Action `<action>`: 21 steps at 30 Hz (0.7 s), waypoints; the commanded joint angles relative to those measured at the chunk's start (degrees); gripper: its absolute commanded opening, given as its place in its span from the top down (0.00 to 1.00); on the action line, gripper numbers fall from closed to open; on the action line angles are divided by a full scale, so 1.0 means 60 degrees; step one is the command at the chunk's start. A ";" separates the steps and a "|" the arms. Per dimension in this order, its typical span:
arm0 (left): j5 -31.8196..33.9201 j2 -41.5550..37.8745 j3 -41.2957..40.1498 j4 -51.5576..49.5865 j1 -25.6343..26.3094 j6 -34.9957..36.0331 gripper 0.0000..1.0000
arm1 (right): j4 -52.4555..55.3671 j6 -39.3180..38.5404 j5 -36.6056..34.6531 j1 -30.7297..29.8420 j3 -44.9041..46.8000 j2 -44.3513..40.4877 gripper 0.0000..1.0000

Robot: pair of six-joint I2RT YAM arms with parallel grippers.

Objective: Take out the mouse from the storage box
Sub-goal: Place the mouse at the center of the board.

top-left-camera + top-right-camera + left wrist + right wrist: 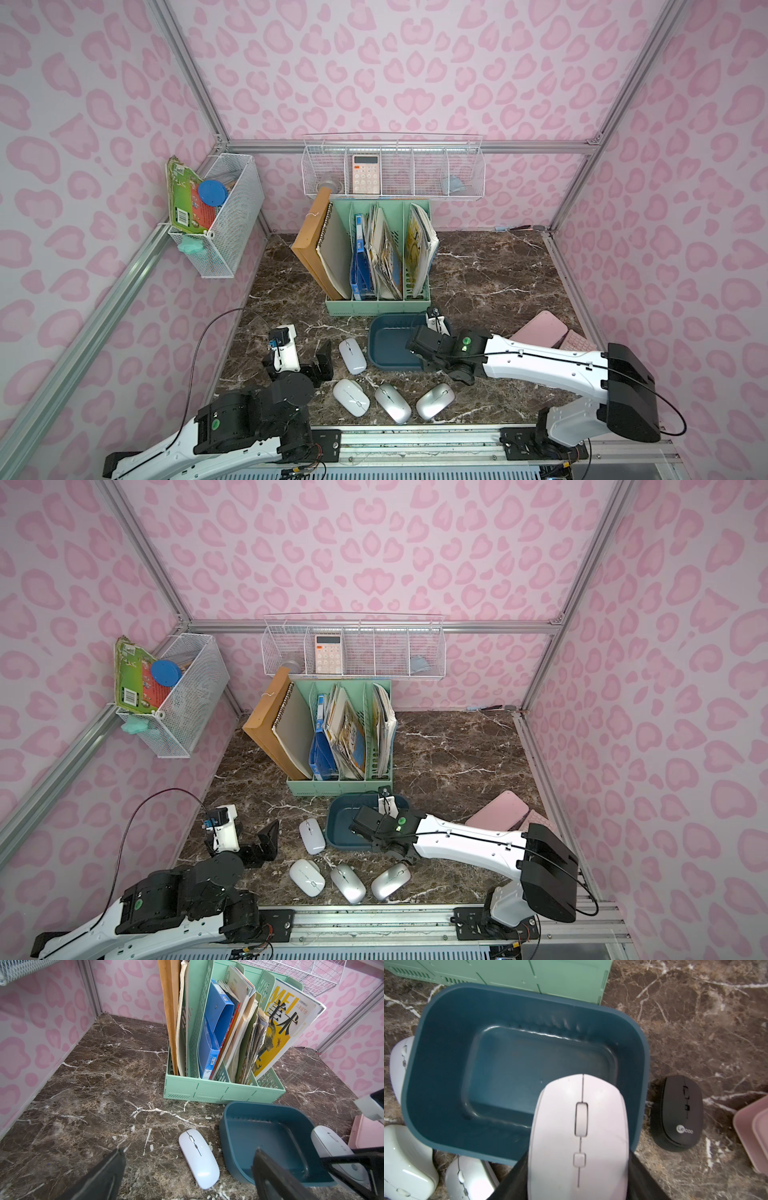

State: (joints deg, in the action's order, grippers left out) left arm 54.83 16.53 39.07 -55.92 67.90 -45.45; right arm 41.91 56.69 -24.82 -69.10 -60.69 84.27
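The right gripper draws the white mouse back past the box's rim, lowers and releases it next. Clear tabletop near the black mouse lies below and back from it.
The dark blue-teal storage box point(386, 338) point(343, 818) stands in front of the file holder. The right wrist view shows its floor point(512, 1076) bare. My right gripper point(578, 1176) is shut on a white mouse point(579, 1136), holding it above the box's near right corner. From the left wrist view this mouse point(330, 1145) hangs by the box rim point(259, 1105). In both top views the right gripper point(428, 347) point(374, 823) hides it. My left gripper point(299, 365) point(189, 1153) stands open to the left of the box, pointing toward a slim white mouse point(198, 1157) lying on the table.
Three more pale mice point(351, 397) point(392, 403) point(435, 401) lie near the front edge. A black mouse point(677, 1113) rests right of the box. Behind stands a mint file holder point(374, 257); a pink case point(540, 332) lies at right. White wire baskets point(392, 170) hang on the walls.
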 commanded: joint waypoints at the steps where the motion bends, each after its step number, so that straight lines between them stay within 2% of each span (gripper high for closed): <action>1: 0.0150 0.0037 0.0005 -0.0062 -0.0008 0.0002 0.01 | 0.0600 0.0740 -0.0200 -0.0081 0.0417 -0.0430 0.46; 10: 0.0208 0.0115 0.0003 -0.0073 0.0004 0.0004 0.02 | 0.0405 0.1770 0.0279 -0.0085 0.2432 -0.2060 0.46; 21: 0.0310 0.0258 0.0036 -0.0125 -0.0011 -0.0066 0.01 | -0.0433 0.2224 0.1083 -0.0070 0.4144 -0.2634 0.46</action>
State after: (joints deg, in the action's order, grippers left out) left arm 55.42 17.80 39.07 -55.96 67.88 -45.47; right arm 42.22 68.79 -19.77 -69.52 -36.95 68.75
